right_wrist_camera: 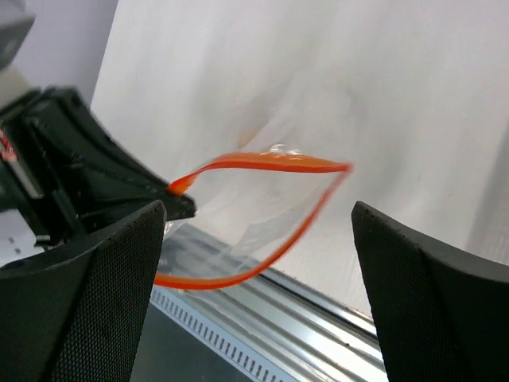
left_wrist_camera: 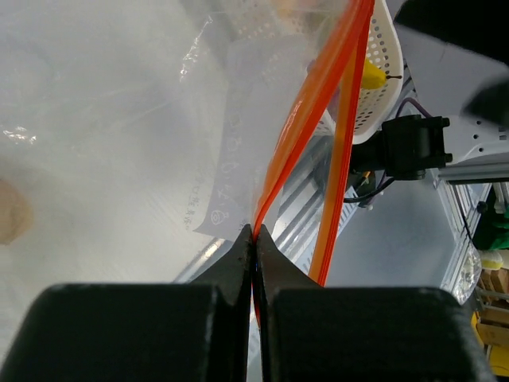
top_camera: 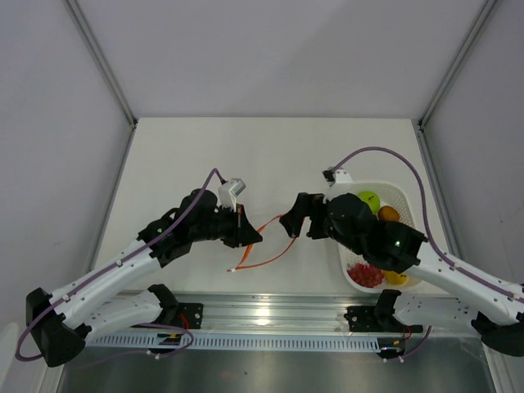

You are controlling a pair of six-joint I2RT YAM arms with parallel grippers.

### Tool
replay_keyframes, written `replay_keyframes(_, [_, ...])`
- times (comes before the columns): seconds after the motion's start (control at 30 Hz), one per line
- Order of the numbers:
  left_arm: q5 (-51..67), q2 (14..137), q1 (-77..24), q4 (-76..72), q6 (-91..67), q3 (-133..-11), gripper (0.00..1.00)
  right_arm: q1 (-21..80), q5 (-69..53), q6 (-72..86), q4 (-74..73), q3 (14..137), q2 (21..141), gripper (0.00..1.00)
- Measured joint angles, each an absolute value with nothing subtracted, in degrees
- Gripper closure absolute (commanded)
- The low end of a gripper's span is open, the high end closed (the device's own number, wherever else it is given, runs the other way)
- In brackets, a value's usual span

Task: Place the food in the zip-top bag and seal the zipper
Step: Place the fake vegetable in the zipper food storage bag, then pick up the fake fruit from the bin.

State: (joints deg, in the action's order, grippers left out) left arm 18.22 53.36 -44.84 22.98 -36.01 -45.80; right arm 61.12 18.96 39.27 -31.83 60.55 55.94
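Note:
The bag's opening hangs open, so my right gripper goes to the right in the top view and down onto the red pieces in the tray next.
The clear zip-top bag (left_wrist_camera: pixel 143 135) hangs between the two arms, its mouth open in a loop. Its orange-red zipper (top_camera: pixel 270 256) shows in the right wrist view (right_wrist_camera: pixel 262 162) too. My left gripper (top_camera: pixel 252 237) is shut on one side of the zipper strip (left_wrist_camera: pixel 282 151), its jaws (left_wrist_camera: pixel 254 229) pressed together. My right gripper (top_camera: pixel 291 223) is open and empty, facing the bag's mouth with its fingers (right_wrist_camera: pixel 79 294) spread either side of it. The food lies in the white perforated tray (top_camera: pixel 403 195): a green fruit (top_camera: pixel 368 199), an orange one (top_camera: pixel 389 214), a yellow one (top_camera: pixel 395 277) and red pieces (top_camera: pixel 366 274).
The tray stands at the right of the table, partly under my right arm. A metal rail (top_camera: pixel 270 315) runs along the near table edge. Grey walls close in the table on the left, back and right.

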Motion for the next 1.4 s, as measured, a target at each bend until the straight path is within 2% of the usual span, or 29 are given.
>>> replay_keyframes(0.1, [18.2, 52.4, -44.8, 22.1, -36.0, -45.4, 1.00, 55.9, 20.9, 42.4, -34.8, 60.6, 52.1, 0.01])
replay_keyframes(0.27, [18.5, 51.4, -44.8, 20.8, -35.9, -43.8, 0.99, 40.3, 21.5, 49.2, -41.1, 60.1, 46.9, 0.01])
replay_keyframes(0.4, [19.6, 51.4, -44.7, 20.2, -35.5, -43.0, 0.99, 29.2, 21.5, 55.0, -48.1, 57.6, 45.8, 0.01])
replay_keyframes(0.57, [20.9, 51.4, -44.5, 18.7, -35.4, -42.4, 1.00, 22.3, 20.9, 62.7, -56.1, 53.7, 48.3, 0.01])
replay_keyframes(0.9, [23.9, 51.4, -43.0, 16.7, -34.5, -40.9, 0.99, 20.0, 17.9, 75.7, -69.8, 53.0, 65.8, 0.01])
replay_keyframes(1.4, [28.0, 52.3, -41.0, 13.3, -34.5, -39.0, 0.99, 20.0, 12.7, 81.8, -70.3, 44.3, 66.8, 0.03])
